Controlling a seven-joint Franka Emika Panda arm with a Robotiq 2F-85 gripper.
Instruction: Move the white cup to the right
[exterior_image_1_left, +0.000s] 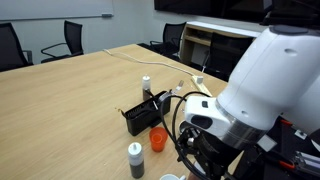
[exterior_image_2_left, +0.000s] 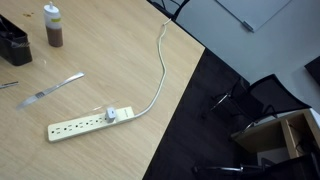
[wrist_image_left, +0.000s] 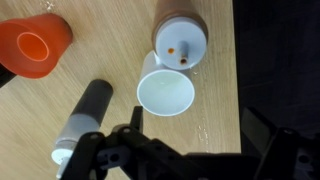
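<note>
The gripper lowers to its left in the wrist view next, fingers spread, since the white cup's rim by the grey bottle lies below it that way.
The white cup (wrist_image_left: 165, 92) stands upright on the wooden table in the wrist view, seen from above with its mouth open. Its rim shows at the bottom edge of an exterior view (exterior_image_1_left: 170, 176). My gripper (wrist_image_left: 197, 140) hovers above the table just short of the cup, with its dark fingers spread wide and nothing between them. The cup lies ahead of the left finger and touches neither finger. In the exterior view the gripper (exterior_image_1_left: 197, 150) hangs under the big white arm, with thin black cables looping around it.
An orange cup (wrist_image_left: 35, 45) (exterior_image_1_left: 158, 139), a brown bottle with a white cap (wrist_image_left: 180, 35) and a grey bottle (wrist_image_left: 85, 120) (exterior_image_1_left: 135, 158) crowd the white cup. A black holder (exterior_image_1_left: 140, 115) stands behind. A power strip (exterior_image_2_left: 88, 122) lies near the table edge (wrist_image_left: 236, 90).
</note>
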